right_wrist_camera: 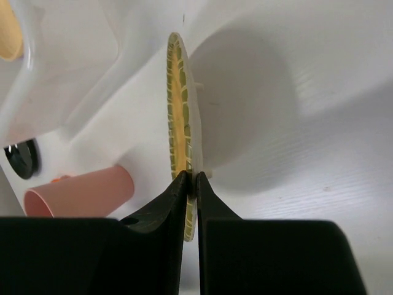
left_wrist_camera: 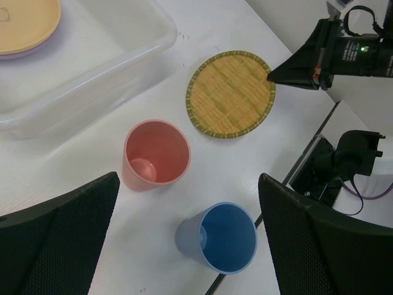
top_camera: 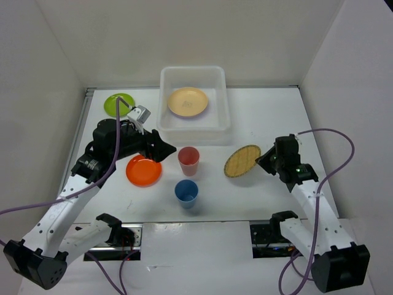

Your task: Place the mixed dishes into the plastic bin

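My right gripper rises outward over the bin's side next, since that side bars the way. Then it lowers the bamboo plate onto the pale yellow plate and releases.
The plastic bin stands at the back centre with a pale yellow plate inside, a lavender rim showing under it. The woven bamboo plate lies right of centre, and my right gripper is shut on its right rim; the right wrist view shows the plate edge-on between the jaws. My left gripper hangs open above the pink cup and blue cup, holding nothing. An orange plate and a lime green plate sit on the left.
White walls close in the table on the left, back and right. The pink cup stands upright just left of the bamboo plate, the blue cup nearer the front edge. The bin wall lies beyond the plate.
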Available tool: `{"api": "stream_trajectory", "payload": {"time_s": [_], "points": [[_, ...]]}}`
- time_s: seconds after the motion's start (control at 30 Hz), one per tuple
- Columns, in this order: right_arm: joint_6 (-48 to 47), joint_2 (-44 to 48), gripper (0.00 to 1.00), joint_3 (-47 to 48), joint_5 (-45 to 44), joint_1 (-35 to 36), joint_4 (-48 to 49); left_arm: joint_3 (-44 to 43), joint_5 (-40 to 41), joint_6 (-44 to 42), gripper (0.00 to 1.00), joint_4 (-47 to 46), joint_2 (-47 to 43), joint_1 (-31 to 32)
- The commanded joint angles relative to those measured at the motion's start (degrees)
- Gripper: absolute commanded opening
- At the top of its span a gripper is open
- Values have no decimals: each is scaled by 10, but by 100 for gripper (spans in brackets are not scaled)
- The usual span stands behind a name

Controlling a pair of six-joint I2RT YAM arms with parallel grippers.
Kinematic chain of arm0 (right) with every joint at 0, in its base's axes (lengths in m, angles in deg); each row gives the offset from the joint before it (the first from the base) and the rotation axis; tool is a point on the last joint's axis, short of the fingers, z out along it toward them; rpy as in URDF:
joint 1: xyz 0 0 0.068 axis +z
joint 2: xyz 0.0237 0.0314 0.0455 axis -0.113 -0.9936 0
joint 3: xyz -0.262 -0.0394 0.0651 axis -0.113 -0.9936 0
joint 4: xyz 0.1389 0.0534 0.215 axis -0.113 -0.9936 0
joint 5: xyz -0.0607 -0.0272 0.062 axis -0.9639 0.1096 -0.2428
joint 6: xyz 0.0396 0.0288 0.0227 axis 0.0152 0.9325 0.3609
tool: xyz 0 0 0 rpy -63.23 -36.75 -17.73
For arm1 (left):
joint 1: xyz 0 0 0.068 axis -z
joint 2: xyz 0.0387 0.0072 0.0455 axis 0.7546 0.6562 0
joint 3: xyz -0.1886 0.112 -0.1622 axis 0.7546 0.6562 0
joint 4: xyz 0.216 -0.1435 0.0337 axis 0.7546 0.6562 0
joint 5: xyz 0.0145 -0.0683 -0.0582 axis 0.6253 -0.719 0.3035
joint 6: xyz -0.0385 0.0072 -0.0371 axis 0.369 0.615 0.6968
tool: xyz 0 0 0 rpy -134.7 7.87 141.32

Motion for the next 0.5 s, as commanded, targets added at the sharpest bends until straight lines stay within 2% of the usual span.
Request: {"api": "stream_trajectory", "payload": {"time_s": [0.0, 0.47], "points": [[8, 40, 0, 33, -6, -34, -23, -17, -12, -3, 100, -11, -16, -3], [3, 99, 0, 45, 9, -102, -28, -17, -12, -3, 100, -5, -16, -3]]}}
